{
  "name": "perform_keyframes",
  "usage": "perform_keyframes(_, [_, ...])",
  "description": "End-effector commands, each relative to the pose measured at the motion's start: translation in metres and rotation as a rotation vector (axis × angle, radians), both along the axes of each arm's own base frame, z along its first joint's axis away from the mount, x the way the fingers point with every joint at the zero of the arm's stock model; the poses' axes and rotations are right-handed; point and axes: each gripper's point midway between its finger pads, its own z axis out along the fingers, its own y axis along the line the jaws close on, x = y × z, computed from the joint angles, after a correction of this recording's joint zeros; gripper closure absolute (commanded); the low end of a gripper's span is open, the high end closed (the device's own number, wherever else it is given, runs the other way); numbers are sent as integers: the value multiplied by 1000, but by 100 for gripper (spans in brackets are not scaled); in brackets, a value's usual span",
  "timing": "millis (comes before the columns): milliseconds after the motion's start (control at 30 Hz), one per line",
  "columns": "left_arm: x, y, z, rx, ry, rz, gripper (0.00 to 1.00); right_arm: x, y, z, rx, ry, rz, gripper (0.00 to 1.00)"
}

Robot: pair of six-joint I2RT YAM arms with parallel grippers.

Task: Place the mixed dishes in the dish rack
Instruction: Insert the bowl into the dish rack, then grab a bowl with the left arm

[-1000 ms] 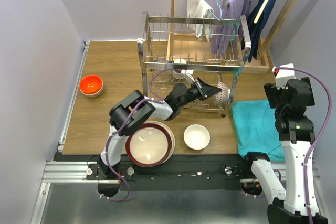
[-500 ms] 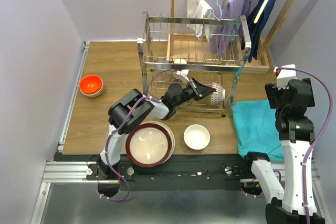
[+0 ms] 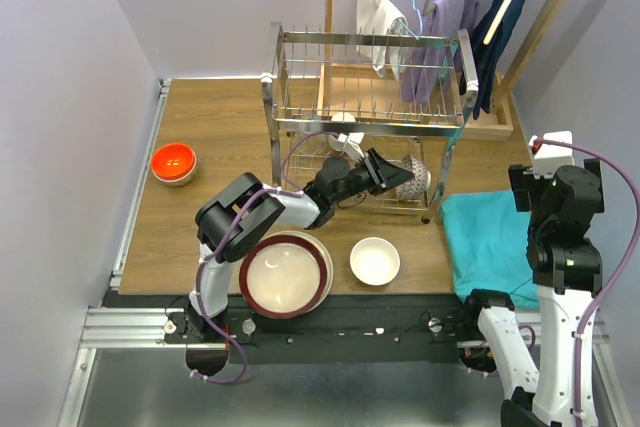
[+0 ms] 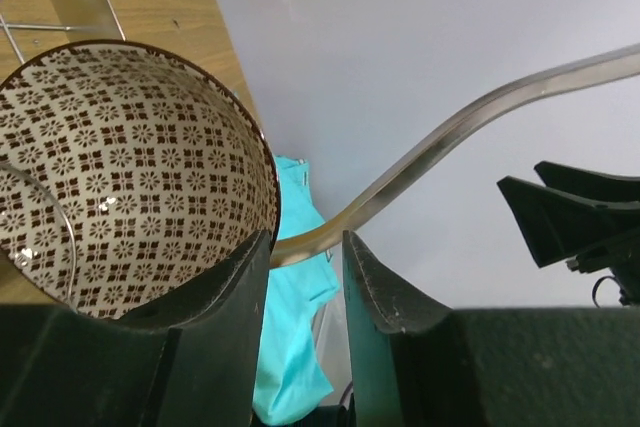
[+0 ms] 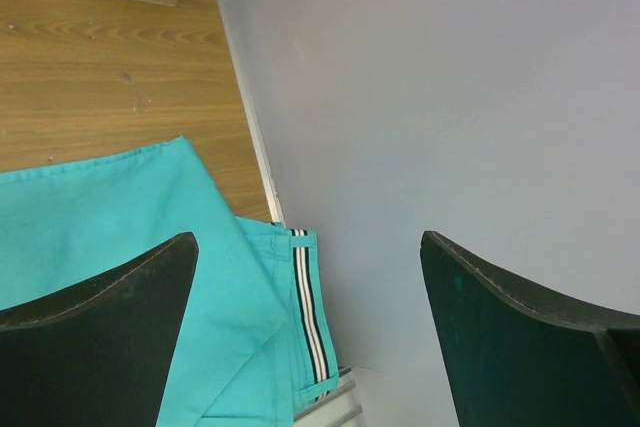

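Note:
I will pull my left gripper back from the rack next, then bring it down to that bowl's near rim.
The chrome dish rack (image 3: 370,97) stands at the back middle of the table. My left gripper (image 3: 393,171) reaches into its lower tier, right beside the dark-brown-patterned bowl (image 3: 417,179), which lies tilted on its side there. In the left wrist view the bowl (image 4: 120,167) sits just left of the left finger (image 4: 215,297). The gripper (image 4: 306,239) stands open with teal cloth and a bent chrome rack bar showing in the gap. A dark-red-rimmed cream plate (image 3: 285,274), a small pale bowl (image 3: 375,260) and an orange bowl (image 3: 173,161) rest on the table. My right gripper (image 5: 308,239) is wide open and empty.
A teal cloth (image 3: 490,242) lies at the right, under the right gripper, next to the wall. A wooden hanger stand (image 3: 450,27) with clothes rises behind the rack. A bent chrome rack bar (image 4: 470,117) crosses just beyond the left fingers.
The left gripper has opened off the dark-brown-patterned bowl, which stays in the rack's lower tier. The right arm has drifted slightly to the right.

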Motion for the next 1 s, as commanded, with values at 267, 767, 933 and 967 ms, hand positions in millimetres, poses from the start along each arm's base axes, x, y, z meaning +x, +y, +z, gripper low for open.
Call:
perform_keyframes(267, [-89, 24, 1, 153, -210, -202, 53, -4, 8, 2, 49, -14, 27, 0])
perform_keyframes(767, [-245, 74, -76, 809, -910, -686, 54, -3, 17, 26, 83, -86, 66, 0])
perform_keyframes(933, [-229, 97, -84, 997, -996, -693, 52, -4, 13, 39, 86, -103, 36, 0])
perform_keyframes(967, [-228, 100, -87, 1022, -1014, -711, 52, -5, 14, 39, 91, -115, 33, 0])
